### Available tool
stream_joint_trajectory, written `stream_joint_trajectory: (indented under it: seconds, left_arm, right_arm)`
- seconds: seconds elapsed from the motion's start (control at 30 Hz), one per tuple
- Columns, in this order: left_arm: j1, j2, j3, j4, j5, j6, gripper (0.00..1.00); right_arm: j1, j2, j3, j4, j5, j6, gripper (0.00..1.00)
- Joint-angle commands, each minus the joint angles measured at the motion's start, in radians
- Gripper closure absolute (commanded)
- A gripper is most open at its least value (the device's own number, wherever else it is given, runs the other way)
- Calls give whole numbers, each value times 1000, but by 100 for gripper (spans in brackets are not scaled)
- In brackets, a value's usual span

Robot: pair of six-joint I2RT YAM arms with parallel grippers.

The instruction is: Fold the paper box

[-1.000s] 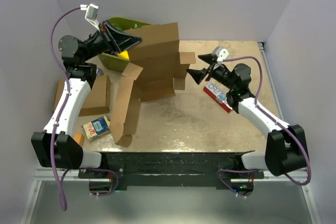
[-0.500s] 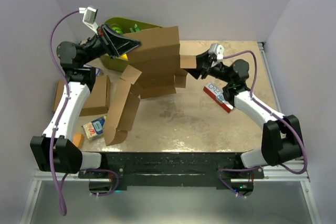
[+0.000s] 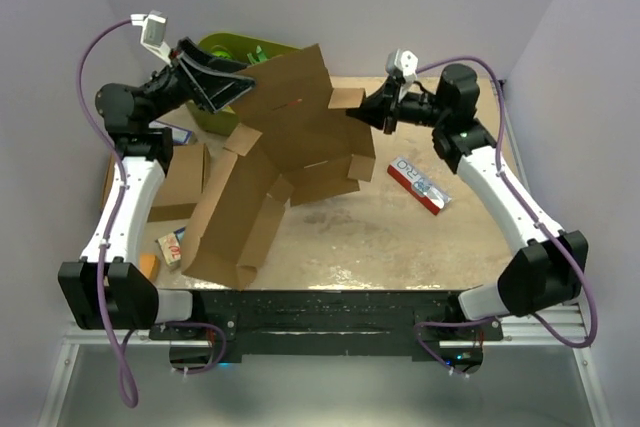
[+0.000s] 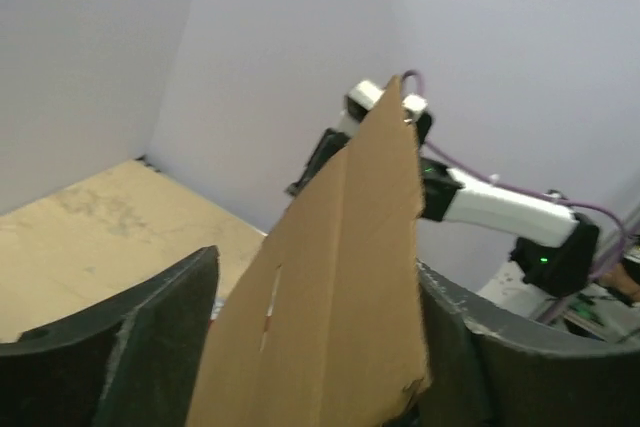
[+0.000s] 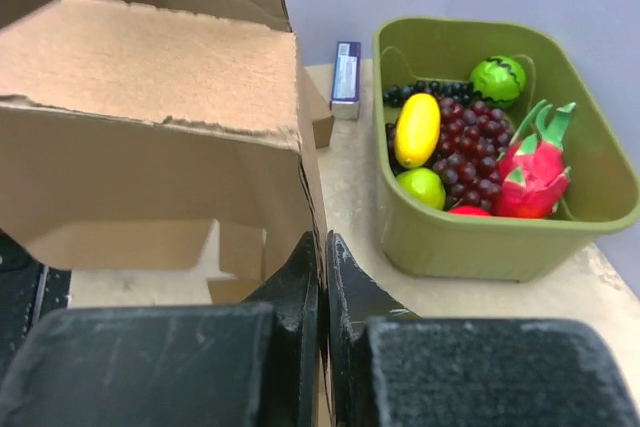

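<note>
Only my right gripper pinches the box (image 3: 290,137). Next, my left gripper swings toward my right gripper, fingers turning downward, onto the cardboard edge.
The paper box (image 3: 290,137) is a brown die-cut sheet, partly unfolded, propped up and tilted over the table's middle, its long lower panel (image 3: 230,227) reaching the near left. My right gripper (image 3: 362,112) is shut on a side flap at the box's upper right; in the right wrist view the closed fingertips (image 5: 322,239) pinch the cardboard edge of the paper box (image 5: 150,127). At the box's upper left corner my left gripper (image 3: 238,87) stands open. A panel of the paper box (image 4: 330,297) rises between the spread jaws of the left gripper (image 4: 315,262), with a gap beside the left finger.
A green tub (image 5: 500,237) of fruit stands at the back left, behind the left gripper, with a small blue carton (image 5: 346,72) beside it. Another brown box (image 3: 180,182) lies at the left. A red-and-white carton (image 3: 420,185) lies right of centre. Small packets (image 3: 170,247) sit near the left front.
My right gripper reached the side flap, shut on it and drew it up and back. My left gripper opened. The box tipped, its lower panel swinging toward the front.
</note>
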Motion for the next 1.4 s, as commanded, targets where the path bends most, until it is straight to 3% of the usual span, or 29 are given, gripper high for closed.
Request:
stream_joint_trajectory:
  seconds: [0.0, 0.03, 0.07, 0.1, 0.13, 0.2, 0.23, 0.33, 0.5, 0.57, 0.67, 0.77, 0.9, 1.37]
  left_arm:
    - [95, -63, 6, -198, -39, 206, 16]
    - [111, -97, 28, -281, -98, 353, 14]
    - [126, -114, 51, -473, -143, 446, 12]
    - [126, -149, 76, -580, -203, 644, 10]
    - [126, -166, 98, -669, -347, 725, 9]
    - [125, -229, 131, -835, -489, 875, 8]
    - [125, -253, 135, -866, -615, 913, 7]
    - [93, -318, 142, -906, -698, 1036, 6]
    - [-223, -347, 119, -928, -691, 1293, 8]
    - [-326, -358, 107, -928, -764, 1335, 8]
    - [-428, -343, 108, -935, -757, 1376, 7]
    - [-537, -265, 134, -969, -745, 1416, 7]
    - [-663, -116, 165, -1004, -847, 1508, 6]
    - [-700, 24, 113, -903, -979, 1547, 8]
  right_arm:
    - [0, -41, 221, -509, 76, -176, 100]
    - [-1, -41, 286, -571, 108, -196, 100]
    - [-1, -38, 314, -687, 129, -238, 100]
    - [0, -35, 341, -738, 143, -251, 100]
    - [-1, -23, 398, -787, 160, -265, 100]
    - [-1, -1, 456, -935, 208, -301, 100]
    - [0, 17, 501, -973, 226, -309, 100]
    - [2, 36, 544, -1050, 246, -322, 100]
    - [14, 103, 584, -1082, 275, -289, 100]
    - [23, 135, 614, -1108, 281, -288, 100]
    - [45, 210, 656, -1136, 306, -289, 100]
    - [65, 280, 694, -1153, 332, -285, 100]
    - [75, 316, 681, -1113, 324, -271, 100]
    - [77, 339, 619, -1067, 272, -292, 100]
